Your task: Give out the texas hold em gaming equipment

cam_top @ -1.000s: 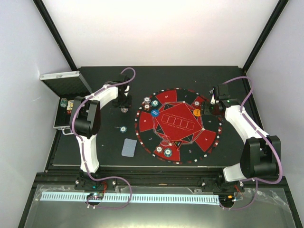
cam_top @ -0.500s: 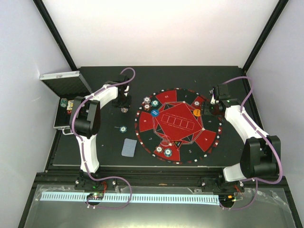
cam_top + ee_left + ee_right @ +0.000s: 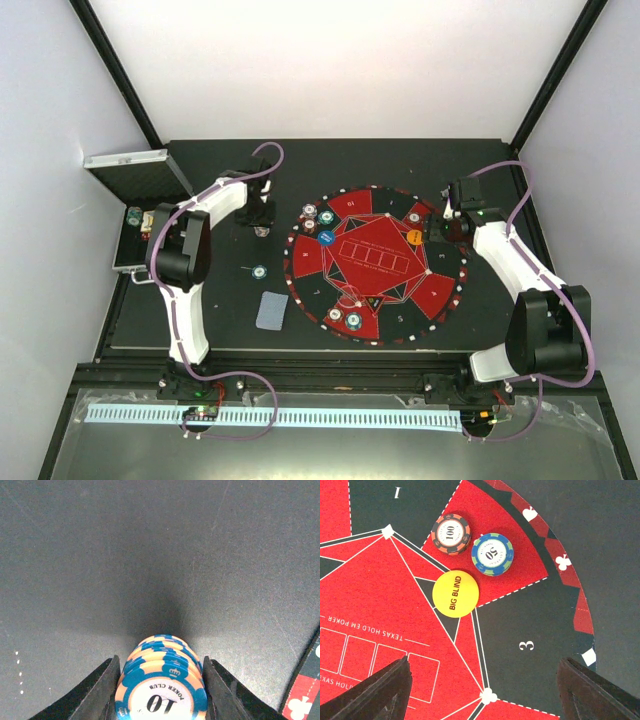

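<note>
The left gripper should next move right in the top view to the card boxes in the middle of the mat, and it should release the chips there.
My left gripper (image 3: 262,222) stands on the black tabletop left of the mat, shut on a stack of blue-and-cream "10" poker chips (image 3: 162,680); both fingers (image 3: 102,685) press its sides. My right gripper (image 3: 485,695) hovers open over the mat's section 3 (image 3: 527,645) with nothing between its fingers. Ahead of it lie a "100" chip stack (image 3: 452,533), a "50" chip stack (image 3: 492,554) and a yellow BIG BLIND disc (image 3: 456,593). More chip stacks (image 3: 318,217) and a blue disc (image 3: 325,238) sit at the mat's upper left, and two stacks (image 3: 344,318) at its near edge.
The round red-and-black mat (image 3: 390,290) fills the table's middle. A lone chip (image 3: 259,271) and grey-blue playing cards (image 3: 271,310) lie left of it. The open silver case (image 3: 135,235) holding chips sits at the far left edge.
The left gripper's jaws have closed onto the chip stack. Neither arm has visibly shifted, and the right gripper stays open.
</note>
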Tool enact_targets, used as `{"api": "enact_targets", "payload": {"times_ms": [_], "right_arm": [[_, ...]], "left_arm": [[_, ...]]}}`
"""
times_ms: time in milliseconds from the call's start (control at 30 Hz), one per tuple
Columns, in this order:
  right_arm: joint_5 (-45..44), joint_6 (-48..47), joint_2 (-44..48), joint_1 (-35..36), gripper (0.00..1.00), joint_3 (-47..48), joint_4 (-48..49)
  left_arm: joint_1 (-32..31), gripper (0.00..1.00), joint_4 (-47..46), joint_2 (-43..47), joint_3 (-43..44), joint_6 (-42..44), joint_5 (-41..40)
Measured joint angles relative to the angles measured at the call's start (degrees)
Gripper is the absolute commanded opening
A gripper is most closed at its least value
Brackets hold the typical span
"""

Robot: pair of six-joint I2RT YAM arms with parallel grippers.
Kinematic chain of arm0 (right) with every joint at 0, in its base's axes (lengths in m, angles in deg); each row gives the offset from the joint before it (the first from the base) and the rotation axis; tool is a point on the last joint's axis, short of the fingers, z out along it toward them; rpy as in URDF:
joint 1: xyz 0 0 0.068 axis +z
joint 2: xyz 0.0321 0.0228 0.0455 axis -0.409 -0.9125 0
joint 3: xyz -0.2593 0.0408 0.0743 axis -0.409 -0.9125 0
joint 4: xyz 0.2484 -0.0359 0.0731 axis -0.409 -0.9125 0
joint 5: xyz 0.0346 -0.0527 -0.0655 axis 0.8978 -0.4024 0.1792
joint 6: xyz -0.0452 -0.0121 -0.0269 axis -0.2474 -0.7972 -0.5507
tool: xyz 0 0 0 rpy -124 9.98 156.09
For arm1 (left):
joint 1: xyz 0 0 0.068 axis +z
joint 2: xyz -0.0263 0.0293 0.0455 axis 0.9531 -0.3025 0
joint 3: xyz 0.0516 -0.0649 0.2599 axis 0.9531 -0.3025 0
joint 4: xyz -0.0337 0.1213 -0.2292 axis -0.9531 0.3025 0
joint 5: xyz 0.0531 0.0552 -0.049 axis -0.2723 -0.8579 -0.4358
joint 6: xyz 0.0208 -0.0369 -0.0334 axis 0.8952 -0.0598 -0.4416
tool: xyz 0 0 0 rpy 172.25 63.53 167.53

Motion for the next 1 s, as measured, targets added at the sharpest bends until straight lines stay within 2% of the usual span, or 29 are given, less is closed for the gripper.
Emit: {"api": "enact_targets", "payload": {"times_ms": [300,433,700,833,1000], "right_arm": [[0.0,0.0,0.0,0.0,0.80,0.0,0.0],[-0.1,0.0,0.0,0.0,0.80,0.0,-0.1],[-1.9,0.6,2.7,0.0,0.80,0.0,0.0],[-3.3,1.4,5.6,0.0,0.80,-0.2,0.2],[-4.2,1.8,9.2,0.0,0.81,-1.1,0.4]], "left_arm": [[-0.7,0.36,1.5,4.9,0.0,-0.4,0.8],[-3.5,0.36,1.4,8.6,-0.9,-1.4,1.5],[-20.3,0.36,1.7,8.0,1.5,-4.6,4.3],[-27.8,0.35,2.3,1.9,9.9,-5.6,5.9],[-32.1,0.35,2.9,-7.3,19.2,-5.9,6.2]]}}
